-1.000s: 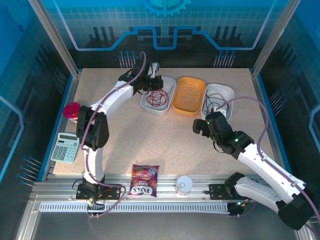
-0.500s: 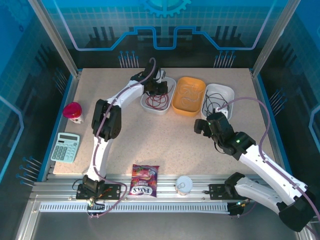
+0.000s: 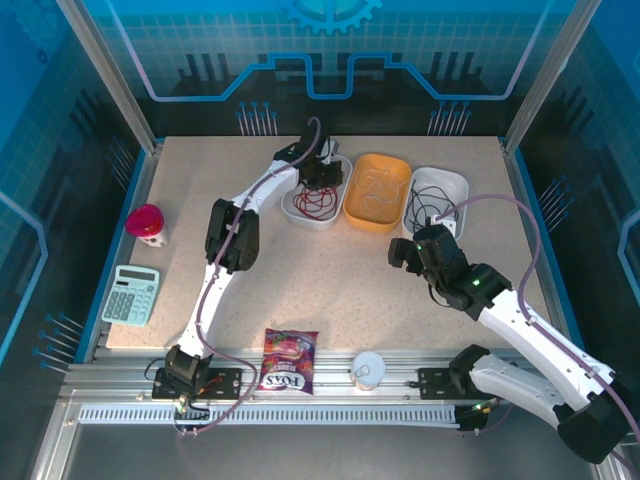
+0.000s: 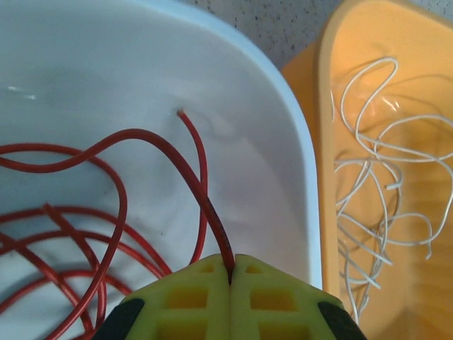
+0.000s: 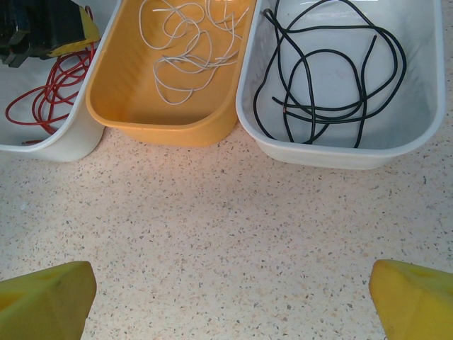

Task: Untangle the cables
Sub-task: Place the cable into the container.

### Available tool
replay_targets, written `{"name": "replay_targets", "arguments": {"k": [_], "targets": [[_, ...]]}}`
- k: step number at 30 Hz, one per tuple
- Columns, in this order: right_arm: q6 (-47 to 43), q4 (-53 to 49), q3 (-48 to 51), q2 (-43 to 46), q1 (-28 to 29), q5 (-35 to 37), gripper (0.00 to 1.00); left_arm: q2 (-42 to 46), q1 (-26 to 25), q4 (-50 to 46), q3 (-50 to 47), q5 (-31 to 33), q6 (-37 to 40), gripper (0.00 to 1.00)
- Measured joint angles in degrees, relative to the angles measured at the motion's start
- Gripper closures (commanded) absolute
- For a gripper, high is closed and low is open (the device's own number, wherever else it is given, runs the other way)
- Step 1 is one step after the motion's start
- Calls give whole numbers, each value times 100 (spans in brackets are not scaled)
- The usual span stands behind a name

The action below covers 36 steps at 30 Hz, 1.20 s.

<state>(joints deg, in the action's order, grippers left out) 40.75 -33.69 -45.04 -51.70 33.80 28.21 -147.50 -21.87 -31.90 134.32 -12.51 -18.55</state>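
The loops of the red cable [image 3: 315,200] rest in the white bin, so my left gripper should tilt outward toward that bin's far rim and then let go of the cable.
Red cable [image 4: 163,152] lies in loose loops in the left white bin [image 4: 283,142]. One strand rises into my left gripper [image 4: 231,265], which is shut on it above that bin [image 3: 300,214]. Whitish cable [image 4: 375,184] lies in the orange bin [image 4: 322,106] beside it. Black cable [image 5: 333,71] is coiled in the right white bin [image 5: 340,152]. My right gripper [image 5: 230,297] stands open over bare tabletop just in front of the bins, nothing between its fingers. From above, the left gripper [image 3: 322,178] hangs over the red cable [image 3: 315,200], and the right gripper [image 3: 405,250] sits below the orange bin [image 3: 375,226].
A calculator [image 3: 130,294] and a red-topped object [image 3: 146,222] sit at the left edge. A snack bag [image 3: 289,360] and a white cup [image 3: 368,370] rest at the near edge. The three bins stand side by side at the back.
My left arm has swung right, carrying its gripper from the left bin's rear-left rim to above the bin's rear-right corner. The right arm has barely moved.
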Motion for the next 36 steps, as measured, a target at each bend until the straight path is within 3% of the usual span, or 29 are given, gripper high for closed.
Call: {"name": "replay_targets", "arguments": {"k": [16,32,36], "targets": [[-4,-24,-4,-149,0,35,0,-813,157,435,970,-107,-459,98],[-7,-42,-149,-442,0,33,0,-1287,195,1276,1545,-240,-1010,87],[-7,-42,-160,-479,0,31,0,-1287,199,1292,1556,-254,-1005,79]]}}
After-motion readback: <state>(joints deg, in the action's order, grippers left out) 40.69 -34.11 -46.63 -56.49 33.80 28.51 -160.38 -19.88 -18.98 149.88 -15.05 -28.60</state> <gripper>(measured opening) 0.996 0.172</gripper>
